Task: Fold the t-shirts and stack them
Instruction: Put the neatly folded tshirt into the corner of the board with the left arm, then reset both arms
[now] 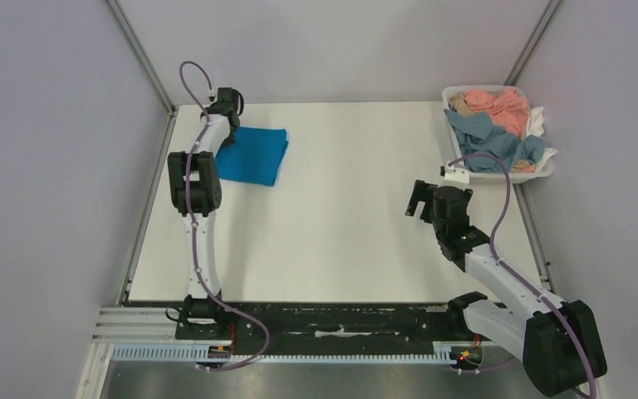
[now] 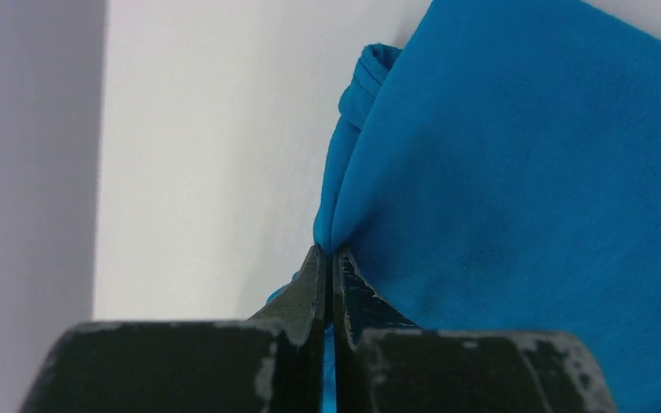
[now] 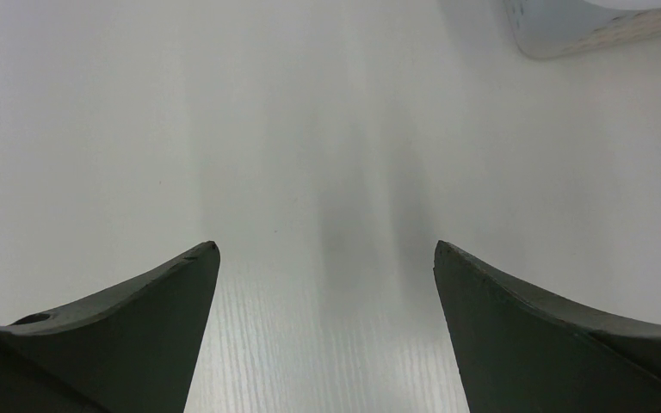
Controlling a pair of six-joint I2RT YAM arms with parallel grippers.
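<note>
I next need my left gripper to carry the blue t-shirt (image 1: 253, 155) left in the top view, toward the grey side, as empty table is between them.
A folded blue t-shirt (image 1: 253, 155) lies at the far left of the white table (image 1: 341, 216). My left gripper (image 1: 227, 106) is at the shirt's far left corner. In the left wrist view it (image 2: 330, 251) is shut on the edge of the blue t-shirt (image 2: 516, 172), with blue cloth showing between the jaws. My right gripper (image 1: 419, 199) hangs open and empty over the bare table at the right. In the right wrist view it (image 3: 325, 248) shows only bare table between its jaws.
A white basket (image 1: 542, 173) at the far right corner holds several crumpled shirts, a pink one (image 1: 501, 108) and a grey-blue one (image 1: 490, 137); its corner shows in the right wrist view (image 3: 568, 26). Grey walls close in the table on the left, back and right.
</note>
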